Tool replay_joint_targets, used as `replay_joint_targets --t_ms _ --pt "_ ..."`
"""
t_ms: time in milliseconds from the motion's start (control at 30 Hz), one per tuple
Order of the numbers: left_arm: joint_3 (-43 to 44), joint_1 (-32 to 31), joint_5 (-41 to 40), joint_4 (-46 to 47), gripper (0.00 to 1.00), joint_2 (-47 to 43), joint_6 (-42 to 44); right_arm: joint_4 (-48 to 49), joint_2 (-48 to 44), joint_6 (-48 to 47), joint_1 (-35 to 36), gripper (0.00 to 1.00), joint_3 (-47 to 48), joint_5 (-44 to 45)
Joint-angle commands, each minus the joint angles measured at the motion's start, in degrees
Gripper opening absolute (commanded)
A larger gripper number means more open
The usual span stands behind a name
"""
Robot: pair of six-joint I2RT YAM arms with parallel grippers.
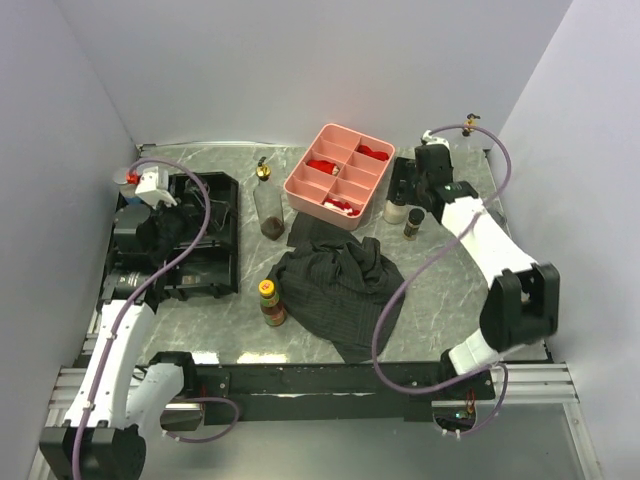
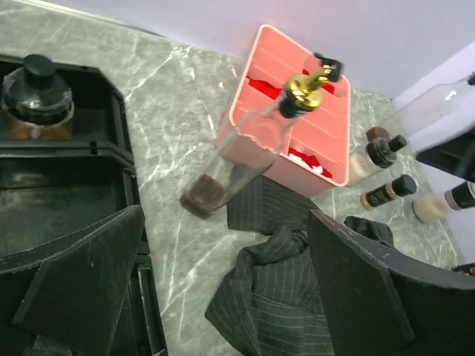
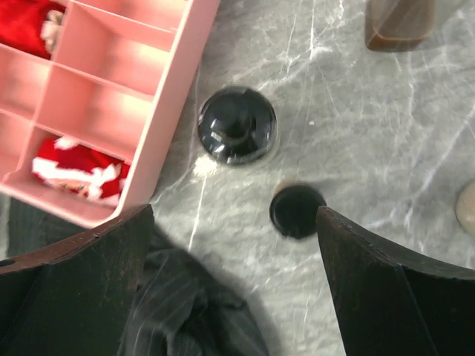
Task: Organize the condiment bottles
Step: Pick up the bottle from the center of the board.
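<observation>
My left gripper is open, and the yellow-capped jar (image 1: 271, 303) stands back and to the right of it in the top view. I will bring the open fingers over the jar's cap and down.
A tall clear bottle (image 1: 267, 203) with a gold pourer and a brown base stands left of the pink tray; it shows in the left wrist view (image 2: 245, 152). A yellow-capped jar (image 1: 271, 303) stands at the front by the dark cloth. Two small black-capped bottles (image 1: 397, 212) (image 1: 414, 223) stand right of the pink tray, seen from above in the right wrist view (image 3: 237, 124) (image 3: 297, 210). My right gripper (image 1: 411, 187) (image 3: 234, 289) hovers open above them, empty. My left gripper (image 1: 165, 228) (image 2: 223, 297) is open and empty over the black tray, where a black-capped jar (image 2: 37, 93) sits.
The pink divided tray (image 1: 300, 190) with red pieces is at back centre. A black divided tray (image 1: 222, 265) is on the left. A crumpled dark striped cloth (image 1: 340, 285) lies mid-table. More small bottles (image 2: 390, 191) (image 2: 444, 204) stand at the right. A brown bottle base (image 3: 401, 22) is beyond the right gripper.
</observation>
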Motion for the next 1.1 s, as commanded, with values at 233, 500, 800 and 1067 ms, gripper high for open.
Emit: replay_joint_targets --t_ms 233,500,800,1067 --pt "4.3 -3.6 -6.6 -19.3 0.99 -6.8 2.8 -1.6 -6.0 -0.9 2.7 0.95 1.2 -7.5" --pt "13.4 -13.7 -6.7 -33.4 0.94 -10.7 1.8 4.0 -21.3 3.0 9.4 0.95 -11.3 -10.1" --pt "16.6 -20.9 -11.4 -41.4 0.92 -5.9 0.8 6.4 -32.5 3.1 15.2 0.96 -18.1 -10.1" --pt "18.1 -41.2 -24.0 -38.9 0.96 2.9 -4.8 8.5 -37.1 2.3 15.3 0.99 -21.4 -9.7"
